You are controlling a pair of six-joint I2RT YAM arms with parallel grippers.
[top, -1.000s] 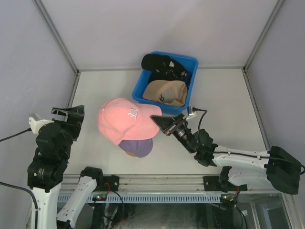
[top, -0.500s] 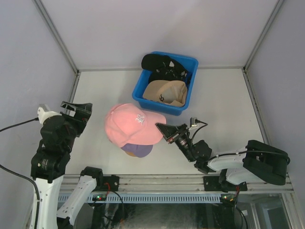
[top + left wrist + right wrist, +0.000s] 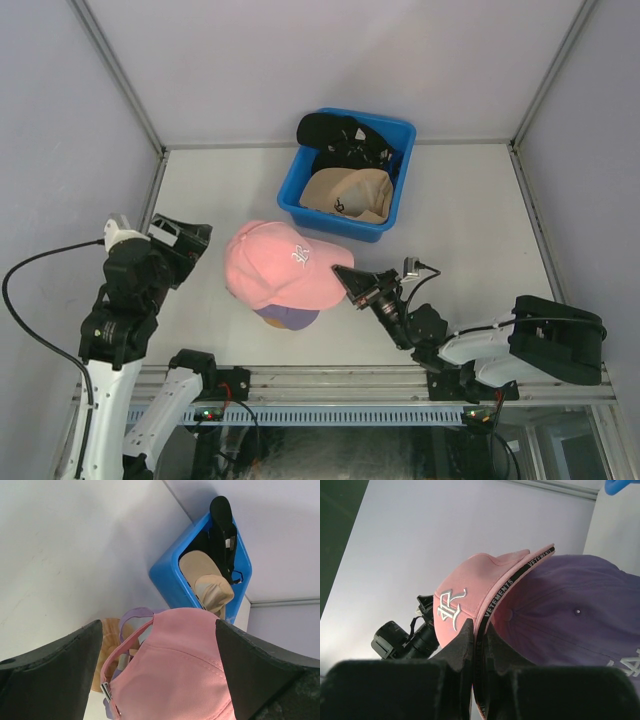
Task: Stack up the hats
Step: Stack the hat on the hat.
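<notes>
The lavender cap's showing edge still sticks out uncovered, so the right gripper should next go down and pull back, swinging the pink cap's rim toward it.
A pink cap with a white logo sits over a lavender cap, whose edge shows below it. My right gripper is shut on the pink cap's right rim; in the right wrist view the fingers pinch the rim with the black inner band, and the lavender cap lies under the pink cap. My left gripper is open and empty just left of the pink cap, its fingers wide on either side. A tan cap and a black cap lie in the bin.
The blue plastic bin stands behind the pink cap, near the back wall. In the left wrist view a brown cap shows under the lavender cap, with the bin beyond. Grey walls close three sides.
The pink cap has moved toward the near edge and lower over the lavender cap, held by my right gripper. My left gripper has moved right, closer to the pink cap.
</notes>
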